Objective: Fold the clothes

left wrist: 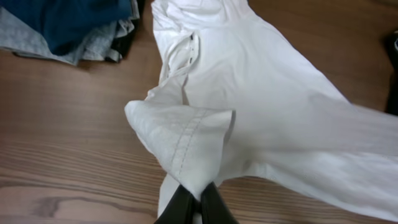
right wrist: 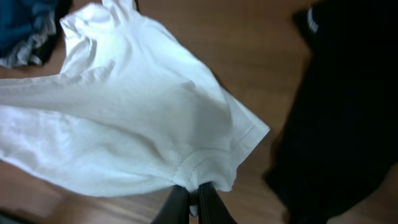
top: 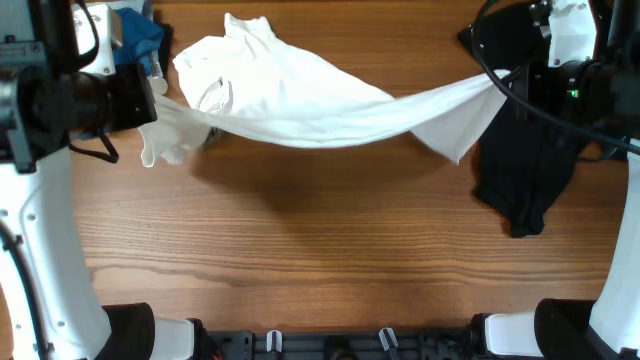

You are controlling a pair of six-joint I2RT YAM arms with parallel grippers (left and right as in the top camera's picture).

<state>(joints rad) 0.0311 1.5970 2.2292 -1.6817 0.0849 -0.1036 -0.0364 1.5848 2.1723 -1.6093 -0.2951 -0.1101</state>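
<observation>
I will move my left gripper back and down next and let go of the shirt's end on the bare wood in front, because that spot is below and nearer my base.
A white T-shirt [top: 300,100] hangs stretched across the table between my two grippers, lifted off the wood. My left gripper [top: 165,100] is shut on one end of it at the left; the left wrist view shows the fingers [left wrist: 199,194] pinching a hemmed sleeve of the shirt [left wrist: 261,106]. My right gripper [top: 505,82] is shut on the other end at the right; the right wrist view shows the fingers [right wrist: 193,190] pinching a seam of the shirt [right wrist: 137,118]. The shirt's far part still rests on the table at the back.
A black garment [top: 525,170] lies on the table at the right, also in the right wrist view [right wrist: 348,106]. A pile of blue and grey clothes [top: 140,35] sits at the back left, also in the left wrist view [left wrist: 68,25]. Bare wood lies in front.
</observation>
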